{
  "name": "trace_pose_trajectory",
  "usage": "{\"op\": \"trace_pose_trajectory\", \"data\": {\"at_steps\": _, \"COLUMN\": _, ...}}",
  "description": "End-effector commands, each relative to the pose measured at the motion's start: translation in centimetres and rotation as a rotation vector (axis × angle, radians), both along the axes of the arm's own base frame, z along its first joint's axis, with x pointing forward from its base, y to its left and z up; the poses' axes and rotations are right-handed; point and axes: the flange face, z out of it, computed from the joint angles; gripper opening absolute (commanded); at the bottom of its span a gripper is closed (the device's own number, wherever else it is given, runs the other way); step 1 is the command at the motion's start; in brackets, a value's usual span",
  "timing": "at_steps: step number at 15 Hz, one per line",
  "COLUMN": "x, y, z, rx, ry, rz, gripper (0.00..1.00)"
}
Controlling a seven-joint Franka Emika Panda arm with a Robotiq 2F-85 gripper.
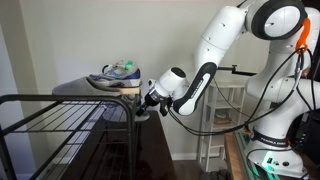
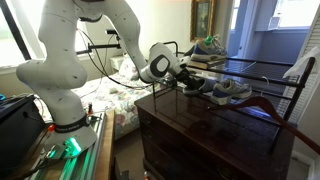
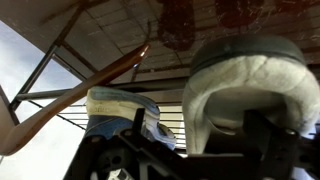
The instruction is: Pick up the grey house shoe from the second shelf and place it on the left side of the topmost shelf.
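I should keep my gripper nearly in place next and close it there, since my fingertips are on both sides of the shoe's fleecy rim on the sneaker side.
The grey house shoe (image 3: 250, 80) fills the right of the wrist view, its pale fleecy opening facing the camera. It lies on the second shelf (image 2: 262, 100) of the black wire rack, at the end nearest the arm (image 2: 196, 86). My gripper (image 3: 196, 150) is at the shoe's heel with its dark fingers spread, one on each side of the heel rim. It shows at the rack's end in both exterior views (image 1: 146, 100) (image 2: 181, 80). A grey-blue sneaker (image 3: 122, 112) lies beside the shoe on that shelf (image 2: 232, 90). The topmost shelf (image 1: 60, 112) (image 2: 262, 64) runs above.
Another lace-up sneaker (image 1: 115, 74) (image 2: 207, 48) sits on the topmost shelf at the end near the arm. The rack stands on a dark wooden dresser (image 2: 190, 130). A white shelving unit (image 1: 222, 120) stands behind the arm. Rack bars cross close above the gripper (image 3: 90, 70).
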Motion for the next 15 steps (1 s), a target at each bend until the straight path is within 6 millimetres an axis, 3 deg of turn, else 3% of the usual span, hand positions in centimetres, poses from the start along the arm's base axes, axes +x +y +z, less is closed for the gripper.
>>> {"op": "trace_pose_trajectory", "data": {"at_steps": 1, "x": 0.1, "y": -0.4, "z": -0.6, "rx": -0.005, "ry": 0.0, "rz": 0.038, "gripper": 0.97}}
{"op": "trace_pose_trajectory", "data": {"at_steps": 2, "x": 0.2, "y": -0.6, "z": -0.6, "rx": -0.005, "ry": -0.001, "rz": 0.04, "gripper": 0.72}}
{"op": "trace_pose_trajectory", "data": {"at_steps": 4, "x": 0.3, "y": -0.6, "z": -0.8, "rx": -0.005, "ry": -0.004, "rz": 0.043, "gripper": 0.68}}
{"op": "trace_pose_trajectory", "data": {"at_steps": 11, "x": -0.4, "y": 1.0, "z": -0.6, "rx": 0.061, "ry": 0.051, "rz": 0.116, "gripper": 0.18}}
{"op": "trace_pose_trajectory", "data": {"at_steps": 14, "x": -1.4, "y": 1.0, "z": 0.3, "rx": 0.118, "ry": 0.079, "rz": 0.119, "gripper": 0.01}}
{"op": "trace_pose_trajectory", "data": {"at_steps": 15, "x": -1.7, "y": 0.7, "z": 0.4, "rx": 0.132, "ry": 0.103, "rz": 0.106, "gripper": 0.0}}
